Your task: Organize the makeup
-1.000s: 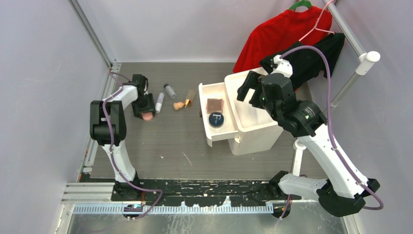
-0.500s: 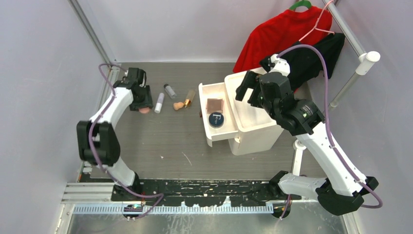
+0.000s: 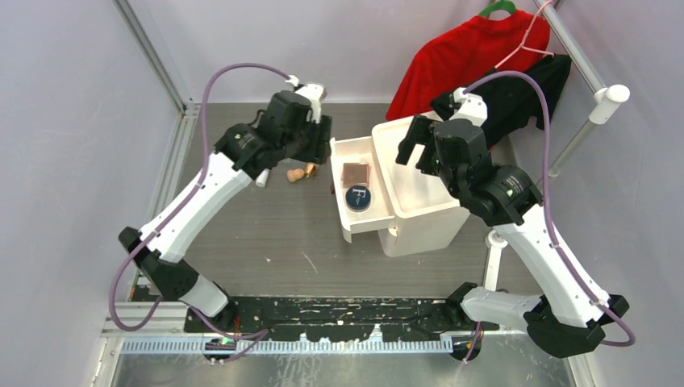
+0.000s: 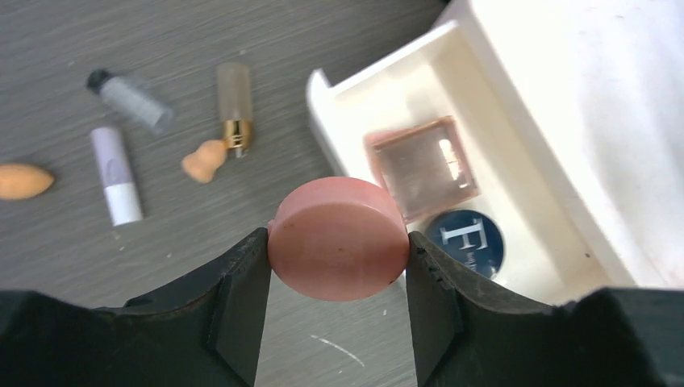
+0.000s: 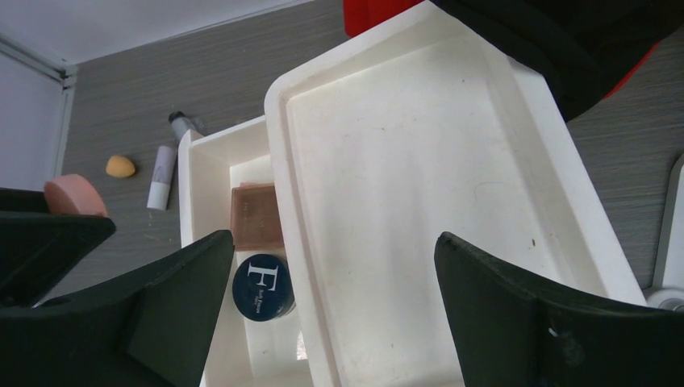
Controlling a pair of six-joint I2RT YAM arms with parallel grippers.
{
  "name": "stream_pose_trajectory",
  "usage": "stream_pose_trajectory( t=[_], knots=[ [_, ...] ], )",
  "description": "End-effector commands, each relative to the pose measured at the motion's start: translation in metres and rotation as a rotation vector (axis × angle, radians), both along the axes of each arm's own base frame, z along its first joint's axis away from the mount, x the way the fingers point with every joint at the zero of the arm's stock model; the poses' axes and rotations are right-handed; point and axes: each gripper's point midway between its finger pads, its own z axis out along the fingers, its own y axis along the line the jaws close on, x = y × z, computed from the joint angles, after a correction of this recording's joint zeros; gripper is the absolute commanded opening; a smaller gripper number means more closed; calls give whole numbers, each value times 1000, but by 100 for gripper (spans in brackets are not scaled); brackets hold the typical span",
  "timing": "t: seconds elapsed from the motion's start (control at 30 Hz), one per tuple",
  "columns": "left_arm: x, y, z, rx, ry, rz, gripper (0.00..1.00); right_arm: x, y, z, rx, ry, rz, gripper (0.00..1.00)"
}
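Observation:
The sponge goes with my left gripper to the right in the top view and down over the square brown palette [image 3: 356,173] [image 4: 426,167] next for release, as the drawer stands open.
My left gripper [image 4: 337,240] is shut on a pink sponge [image 4: 337,258] and holds it above the table by the left edge of the open white drawer [image 4: 323,113]. The sponge also shows in the right wrist view [image 5: 74,196]. The drawer [image 3: 345,148] holds a square brown palette [image 3: 356,173] and a round navy compact [image 3: 359,197]. On the table left of it lie a white tube [image 4: 115,175], a clear vial [image 4: 129,98], a gold-brown bottle [image 4: 233,109] and two orange sponges [image 4: 22,181] [image 4: 203,160]. My right gripper [image 5: 335,242] is open and empty above the organiser's top tray [image 5: 419,201].
The white organiser box [image 3: 423,214] stands right of centre with its drawer pulled out to the left. A red garment [image 3: 468,56] and a black one [image 3: 528,89] hang from a rack [image 3: 581,121] at the back right. Grey walls close the left and back.
My left arm has swung from the far left of the table to the right, carrying the pink sponge up to the drawer. The right arm has hardly moved.

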Motion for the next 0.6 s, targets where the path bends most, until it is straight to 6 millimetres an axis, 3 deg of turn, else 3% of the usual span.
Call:
stream_pose_trajectory(
  t=[0.0,0.1,0.17,0.37,0.43,0.57],
  knots=[
    [-8,-53,1,2,-14,-114,46,-9,-14,24,47,-74,-42,100],
    [-9,-78,7,-4,-19,-180,46,-13,-20,26,46,-79,-52,100],
    [-10,-92,-1,9,7,-218,47,-15,-21,26,49,-79,-54,100],
    [-11,-112,-15,22,41,-241,51,-17,-22,23,52,-73,-54,100],
    [-9,-111,-19,37,53,-226,58,-18,-23,24,55,-73,-56,100],
    [-10,-112,-18,36,55,-230,84,-19,-25,24,52,-77,-59,100]
  ],
)
